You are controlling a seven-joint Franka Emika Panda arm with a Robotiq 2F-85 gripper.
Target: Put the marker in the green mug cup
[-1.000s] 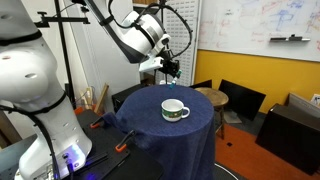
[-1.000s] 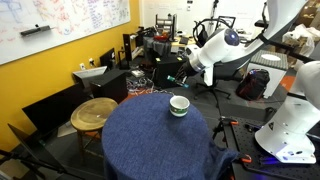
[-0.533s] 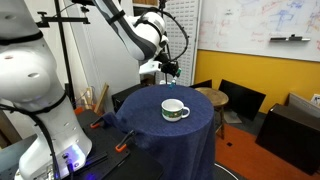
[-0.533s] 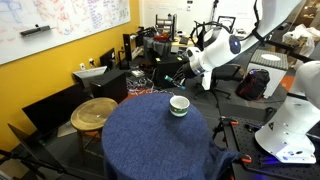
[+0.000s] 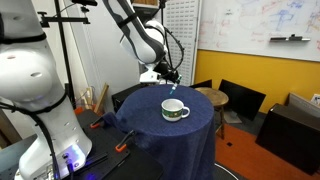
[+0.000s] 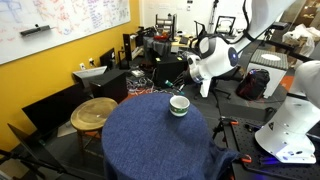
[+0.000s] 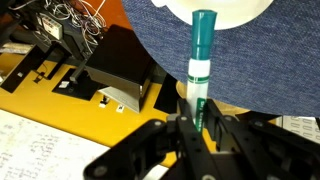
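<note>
I will next lower the marker's green end in my gripper down into the white inside of the mug and let go of it there, because the marker's tip is still clear above the mug's rim.
The green mug cup (image 5: 176, 110) stands upright on the round table under a blue cloth (image 5: 160, 128); it also shows in an exterior view (image 6: 179, 105). My gripper (image 5: 171, 77) hangs above and just behind the mug, shut on the marker. In the wrist view the marker (image 7: 202, 62), pale with a green end, sticks out from between the fingers (image 7: 182, 112) and points at the mug's white inside (image 7: 225, 8). The gripper (image 6: 190, 76) is above the mug, and the marker tip is still clear of the rim.
A round wooden stool (image 6: 93, 113) stands beside the table, with black screens (image 5: 240, 100) behind. Orange-handled tools (image 5: 122, 148) hang at the table's edge. A white robot base (image 5: 40, 110) stands close by. Cluttered desks (image 6: 160, 50) fill the back.
The gripper with the marker has moved down and closer to the mug, but is still well above the mug's rim. The mug has not moved.
</note>
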